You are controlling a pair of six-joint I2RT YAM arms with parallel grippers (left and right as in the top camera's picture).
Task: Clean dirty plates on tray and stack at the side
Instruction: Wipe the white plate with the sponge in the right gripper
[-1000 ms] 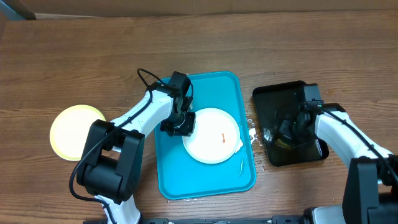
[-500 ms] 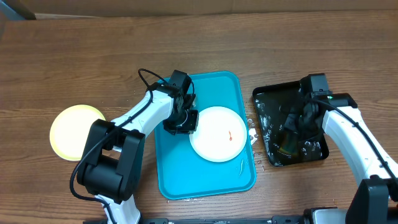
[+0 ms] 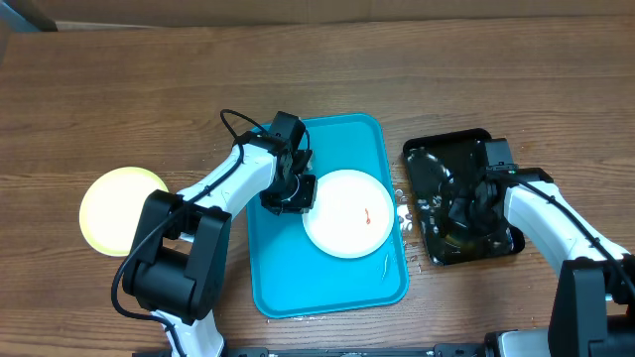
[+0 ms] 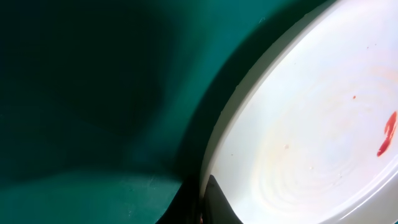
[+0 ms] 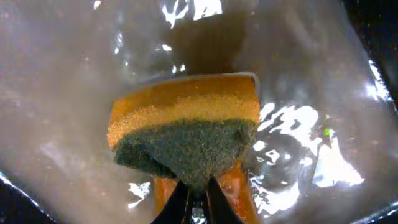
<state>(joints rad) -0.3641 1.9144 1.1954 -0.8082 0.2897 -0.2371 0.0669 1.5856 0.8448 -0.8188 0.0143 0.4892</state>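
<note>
I should lift my right gripper next, wipe the sponge over the plate's red smear, which still shows, then lower it into the black tray and release it.
A white plate with a small red smear lies on the turquoise tray, toward its right side. My left gripper is shut on the plate's left rim; the left wrist view shows the fingers pinching the rim of the plate over the tray. A pale yellow-green plate lies on the table at the far left. My right gripper is shut on a yellow-and-green sponge over the wet black tray. A third plate is not visible.
The black tray holds water and stands right of the turquoise tray. Water drops and foam lie on the table between the two trays. A thin pale smear sits on the turquoise tray's lower right.
The white plate slid slightly right on the tray during the first half second. My right gripper with the sponge rose toward the black tray's back, then came down again to its middle.
</note>
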